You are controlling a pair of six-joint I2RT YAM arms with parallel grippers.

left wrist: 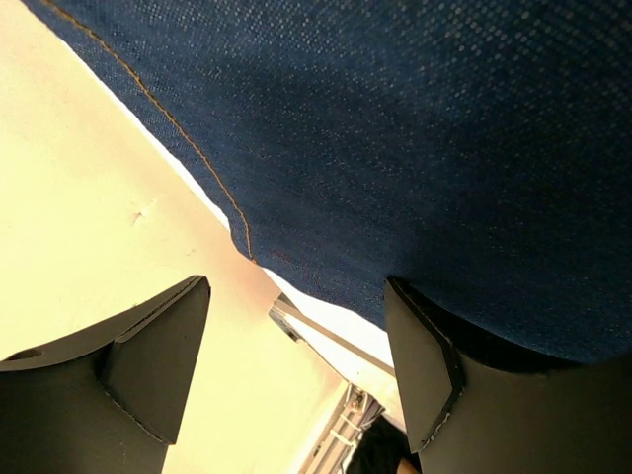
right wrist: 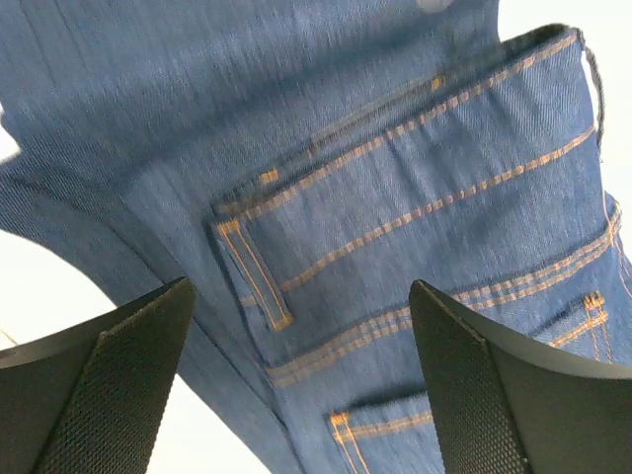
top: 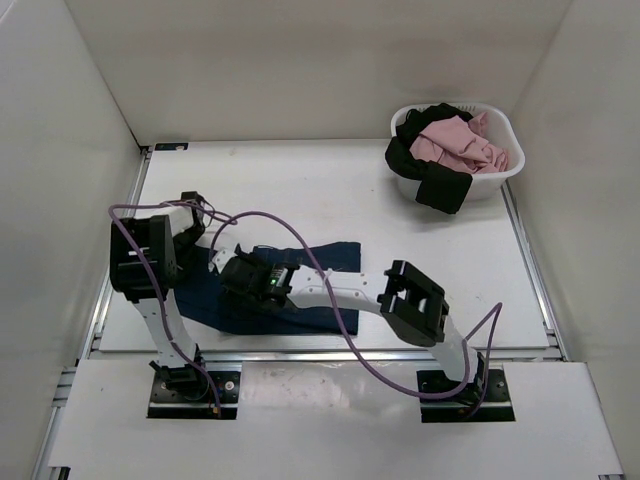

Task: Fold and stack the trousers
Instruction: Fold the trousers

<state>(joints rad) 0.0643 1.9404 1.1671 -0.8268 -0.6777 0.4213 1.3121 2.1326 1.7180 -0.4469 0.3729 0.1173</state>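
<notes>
The trousers' basket-side edge meets bare tabletop to the right of my right gripper in the top view. I will move that way and close astride the edge.
The dark navy trousers [top: 320,285] lie flat on the white table [top: 420,260] at the near left, partly under both arms. My left gripper [top: 198,238] is open and empty at the trousers' far left edge; its wrist view shows the gripper [left wrist: 296,286] low over the hem of the denim [left wrist: 415,128], with one finger [left wrist: 425,365] against the cloth. My right gripper [top: 228,276] is open and empty over the trousers. In its wrist view the gripper [right wrist: 299,286] hangs above the back pocket and orange stitching of the trousers [right wrist: 395,178].
A white laundry basket [top: 505,172] stands at the back right, holding a pink garment [top: 460,145] and a black garment [top: 435,185] that hangs over its rim. White walls enclose the table on three sides. A purple cable [top: 300,250] loops over the trousers.
</notes>
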